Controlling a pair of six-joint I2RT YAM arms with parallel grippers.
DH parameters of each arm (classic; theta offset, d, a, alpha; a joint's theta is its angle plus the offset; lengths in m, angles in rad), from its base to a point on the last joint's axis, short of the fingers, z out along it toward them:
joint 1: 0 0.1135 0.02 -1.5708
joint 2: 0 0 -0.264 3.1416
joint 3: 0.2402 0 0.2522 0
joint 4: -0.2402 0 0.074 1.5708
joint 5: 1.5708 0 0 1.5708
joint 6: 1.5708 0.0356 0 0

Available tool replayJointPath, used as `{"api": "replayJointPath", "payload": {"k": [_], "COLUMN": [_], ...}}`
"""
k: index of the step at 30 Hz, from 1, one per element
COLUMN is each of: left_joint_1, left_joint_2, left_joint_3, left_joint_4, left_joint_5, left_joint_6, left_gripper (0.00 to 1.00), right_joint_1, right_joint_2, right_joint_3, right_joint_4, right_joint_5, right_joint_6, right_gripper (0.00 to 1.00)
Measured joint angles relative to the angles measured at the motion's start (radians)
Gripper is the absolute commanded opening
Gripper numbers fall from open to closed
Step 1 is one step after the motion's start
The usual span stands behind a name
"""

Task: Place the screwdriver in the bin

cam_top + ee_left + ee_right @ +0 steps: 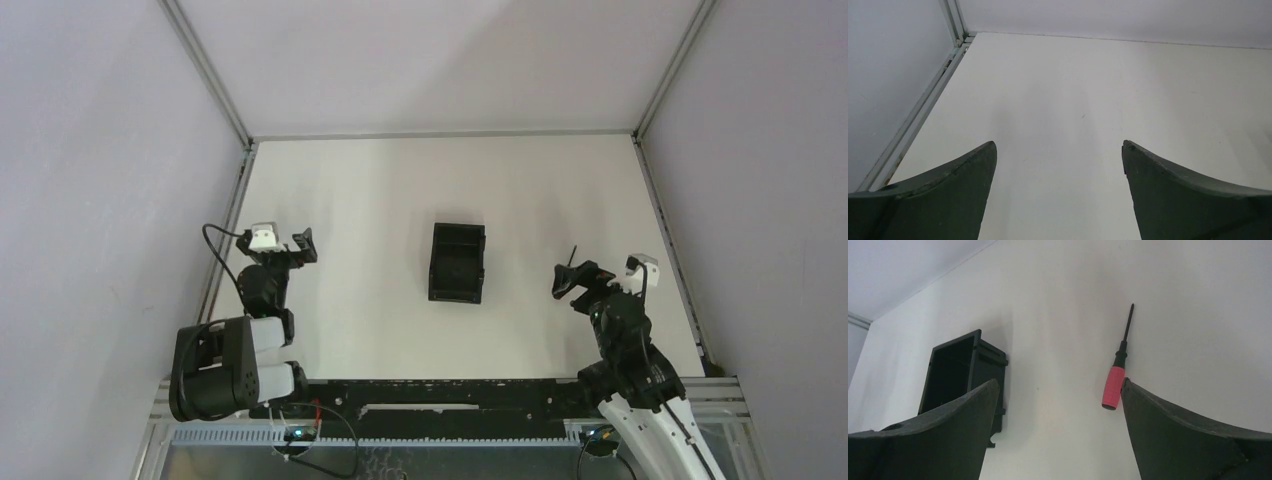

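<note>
My right gripper swings outward past the screwdriver's stem next, turns, and lowers its fingers onto the handle's black collar point(1120, 358), since the screwdriver lies flat below.
The black bin point(458, 262) stands open-topped in the middle of the white table; it also shows at the left of the right wrist view point(960, 372). The screwdriver point(1113, 386) lies flat on the table, red handle near, thin black shaft pointing away. It lies just inside my right gripper's right fingertip point(1148, 410). In the top view only its shaft point(571, 257) shows past my right gripper point(575, 278). My right gripper point(1058, 382) is open and empty above the table. My left gripper point(302, 246) is open and empty at the left; it also shows in the left wrist view point(1059, 144).
Grey walls with metal corner rails point(232, 210) enclose the table on three sides. The left wrist view shows bare white table point(1083, 100) and the left rail point(923, 110). The arm bases and a black cable rail point(430, 395) run along the near edge.
</note>
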Motion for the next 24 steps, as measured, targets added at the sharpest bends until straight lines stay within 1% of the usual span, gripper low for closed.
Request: {"api": "replayJointPath", "payload": {"k": [4,7,10,12,14,16,18,19,21,23,24], "left_joint_1": [0.000,0.000,0.000,0.000,0.000,0.000,0.000,0.000,0.000,0.000,0.000], "left_joint_2": [0.000,0.000,0.000,0.000,0.000,0.000,0.000,0.000,0.000,0.000,0.000], "left_joint_3": [0.000,0.000,0.000,0.000,0.000,0.000,0.000,0.000,0.000,0.000,0.000], "left_joint_4": [0.000,0.000,0.000,0.000,0.000,0.000,0.000,0.000,0.000,0.000,0.000], "left_joint_5": [0.000,0.000,0.000,0.000,0.000,0.000,0.000,0.000,0.000,0.000,0.000], "left_joint_6": [0.000,0.000,0.000,0.000,0.000,0.000,0.000,0.000,0.000,0.000,0.000], "left_gripper": [1.00,1.00,1.00,1.00,1.00,1.00,1.00,1.00,1.00,1.00,1.00], "right_joint_1": [0.000,0.000,0.000,0.000,-0.002,-0.010,-0.042,-0.064,-0.144,-0.229,-0.264], "right_joint_2": [0.000,-0.001,0.019,0.089,0.226,0.407,0.615,0.694,0.881,1.027,1.085], "right_joint_3": [0.002,0.033,0.110,0.209,0.366,0.570,0.824,0.921,1.165,1.326,1.373], "right_joint_4": [0.008,0.019,0.063,0.083,0.073,0.034,-0.073,-0.113,-0.224,-0.334,-0.387], "right_joint_5": [0.037,0.030,0.010,0.003,0.002,0.000,-0.026,-0.043,-0.113,-0.200,-0.241], "right_joint_6": [0.018,-0.010,-0.060,-0.103,-0.147,-0.191,-0.211,-0.211,-0.208,-0.208,-0.210], "right_gripper": [1.00,1.00,1.00,1.00,1.00,1.00,1.00,1.00,1.00,1.00,1.00]}}
